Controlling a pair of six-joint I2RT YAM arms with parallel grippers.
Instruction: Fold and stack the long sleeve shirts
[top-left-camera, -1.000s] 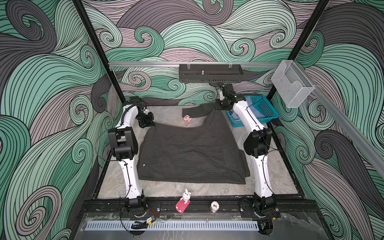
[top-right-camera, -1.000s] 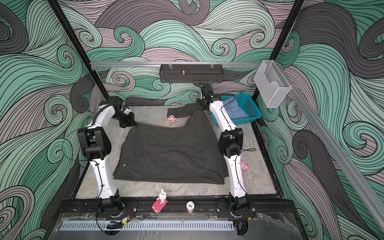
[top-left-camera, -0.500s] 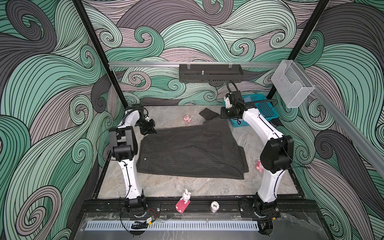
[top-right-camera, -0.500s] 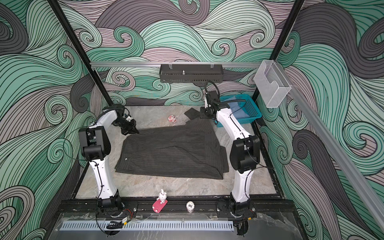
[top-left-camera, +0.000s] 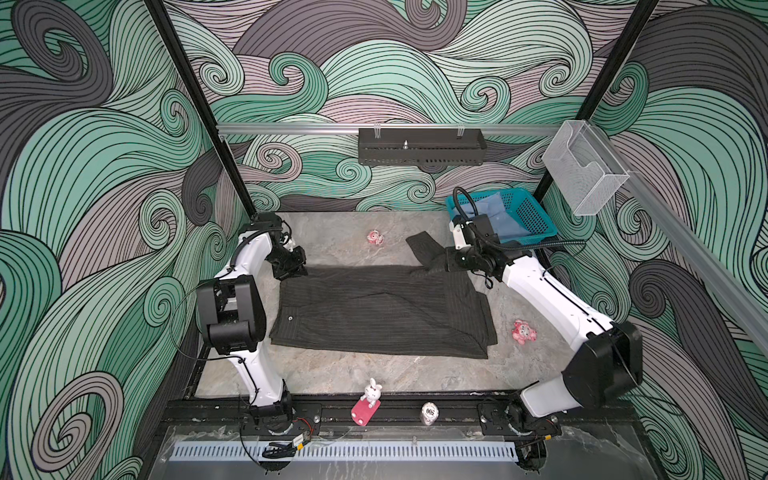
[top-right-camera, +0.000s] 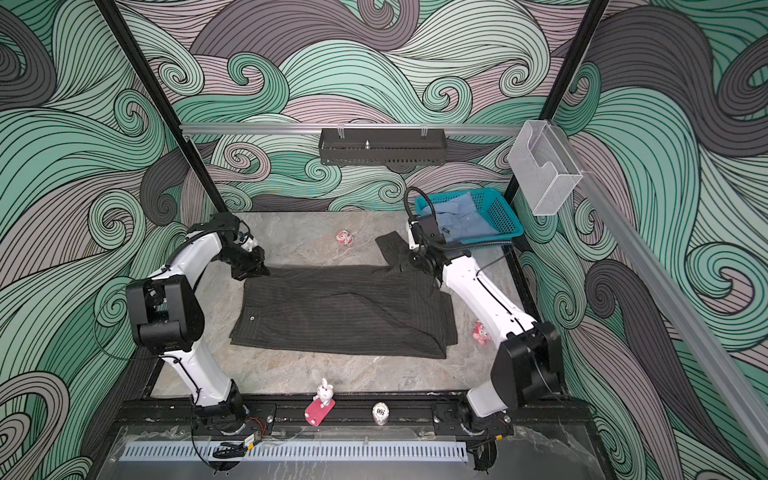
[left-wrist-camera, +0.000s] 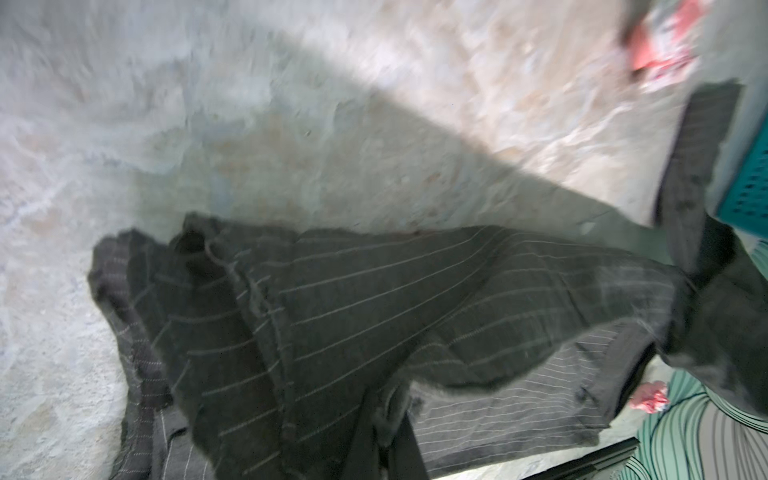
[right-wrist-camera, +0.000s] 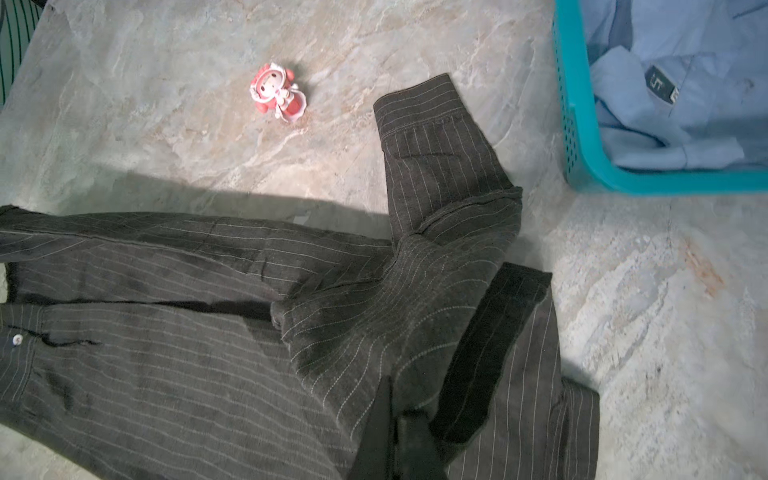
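My right gripper moves back and down onto the body's basket-side end (top-left-camera: 457, 318) next, then lets go of the raised fold, as the sleeve trails past the shirt's far edge.
The dark charcoal pinstriped shirt (top-left-camera: 382, 309) (top-right-camera: 345, 311) lies spread across the middle of the table in both top views. One sleeve (top-left-camera: 424, 247) (right-wrist-camera: 432, 141) trails off toward the back. My left gripper (top-left-camera: 296, 272) (left-wrist-camera: 392, 419) is shut on the shirt's far left corner, with cloth pinched between its fingers. My right gripper (top-left-camera: 446, 264) (right-wrist-camera: 395, 424) is shut on the cloth at the far right, by the sleeve's root. The light blue shirt (top-left-camera: 494, 212) (right-wrist-camera: 673, 104) lies crumpled in the teal basket (top-left-camera: 536, 226) (right-wrist-camera: 582, 137) at the back right.
Small pink figurines sit at the back middle (top-left-camera: 375, 237) (right-wrist-camera: 277, 93) and to the right of the shirt (top-left-camera: 523, 331). A bunny on a pink stand (top-left-camera: 368, 401) and a small round timer (top-left-camera: 429, 412) stand on the front rail. A clear box (top-left-camera: 582, 174) hangs on the right rail.
Both grippers have come down toward the table with the shirt's far edge, but still hold it above the surface. The right arm's elbow has swung out to the right. The sleeve now rests on the table.
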